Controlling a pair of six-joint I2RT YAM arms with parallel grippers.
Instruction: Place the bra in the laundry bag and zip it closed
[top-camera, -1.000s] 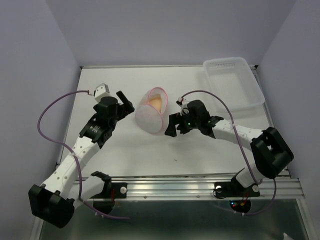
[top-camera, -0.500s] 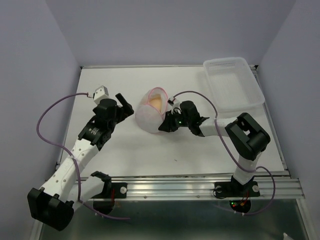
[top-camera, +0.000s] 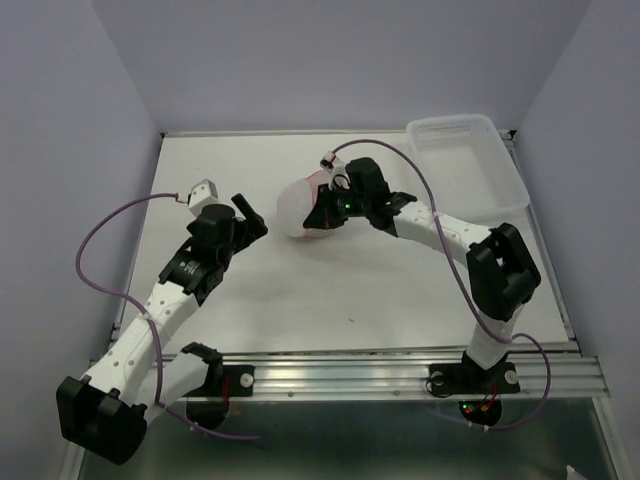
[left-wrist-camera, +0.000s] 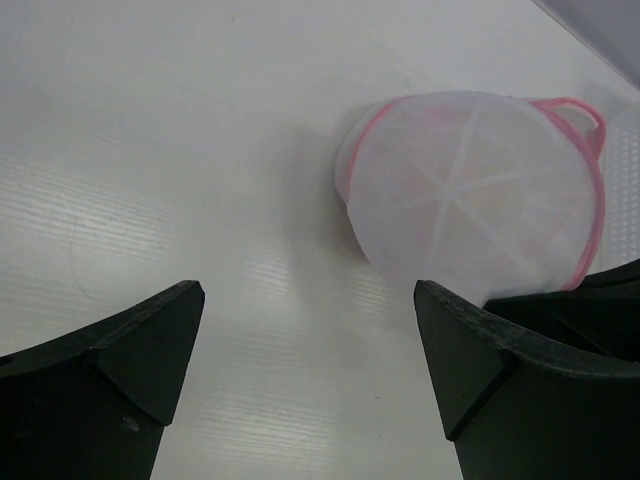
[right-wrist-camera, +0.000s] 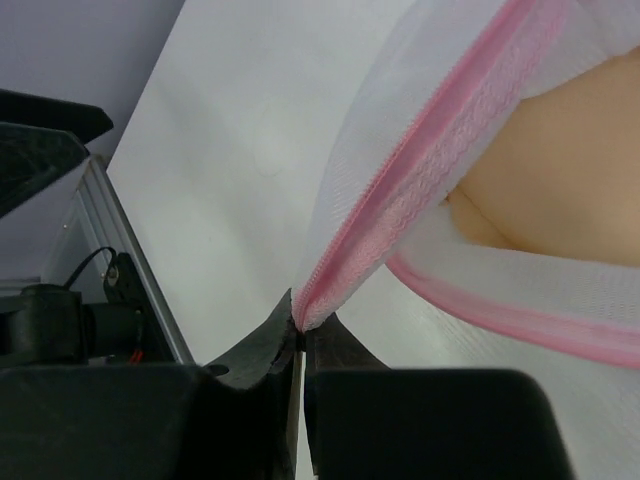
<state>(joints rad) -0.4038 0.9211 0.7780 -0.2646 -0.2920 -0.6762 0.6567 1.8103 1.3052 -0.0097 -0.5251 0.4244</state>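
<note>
The bag's rim is still wide open beside the peach bra (right-wrist-camera: 560, 170). My right gripper needs to move outward next toward the bag's rim by the tray (right-wrist-camera: 520, 322) and let go of the zipper edge.
The laundry bag (top-camera: 295, 207), a white mesh dome with a pink zipper rim, lies at mid-table. My right gripper (top-camera: 322, 212) is at its right side and is shut on the pink zipper edge (right-wrist-camera: 400, 190), pinched right at the fingertips (right-wrist-camera: 302, 326). The peach bra (right-wrist-camera: 560, 170) shows inside the bag through the gap in the rim. My left gripper (top-camera: 250, 214) stands open to the left of the bag, apart from it. In the left wrist view the bag (left-wrist-camera: 470, 190) lies ahead and to the right of the open left gripper (left-wrist-camera: 310, 300), with bare table between the fingers.
A rectangular clear-white plastic tray (top-camera: 450, 126) sits at the back right corner. Purple cables loop from both wrists. The aluminium rail with the arm bases (top-camera: 400, 372) runs along the near edge.
My right gripper closed on the bag's zipper rim and swung toward the back of the table, turning the bag so its opening no longer faces the top camera. The left arm barely shifted.
</note>
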